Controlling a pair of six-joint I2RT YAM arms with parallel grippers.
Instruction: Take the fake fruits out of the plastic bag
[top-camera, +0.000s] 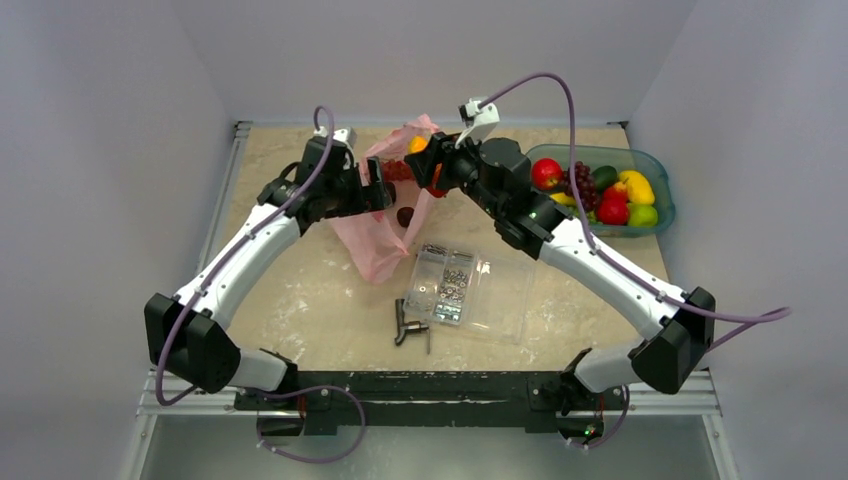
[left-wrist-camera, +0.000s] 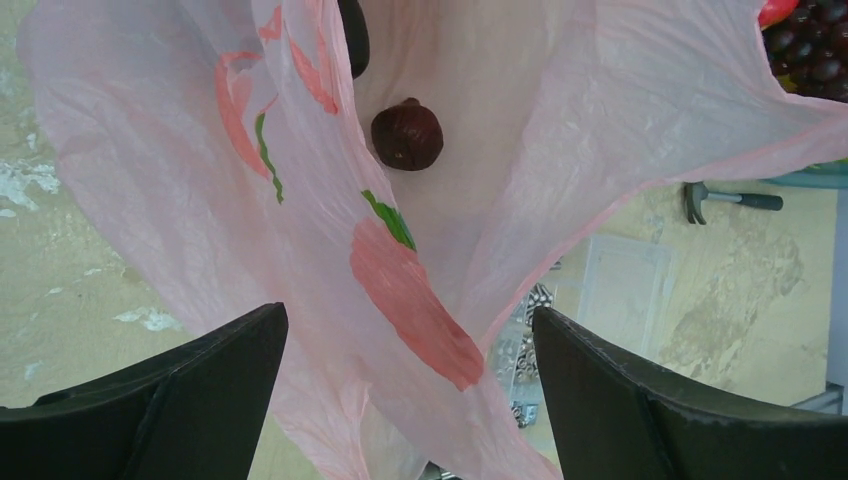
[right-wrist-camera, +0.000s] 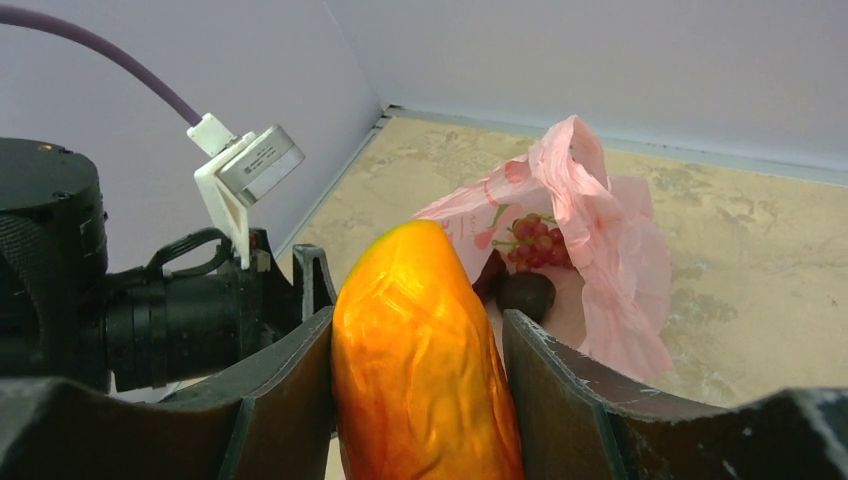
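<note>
My right gripper should move away from the bag to the green bin next and go down into the bin's end by the red apple, because other fruits are gathered there.
The pink plastic bag lies crumpled at mid-table with its mouth raised; it also shows in the left wrist view and the right wrist view. My right gripper is shut on the orange oval piece and holds it above the bag's mouth. A dark red grape bunch and a dark round fruit sit inside the bag. My left gripper is at the bag's left side, jaws apart, with bag film hanging between them.
A green bin at the back right holds a red apple, dark grapes, yellow and green fruits. A clear compartmented screw box and a small dark hammer-like tool lie in front of the bag.
</note>
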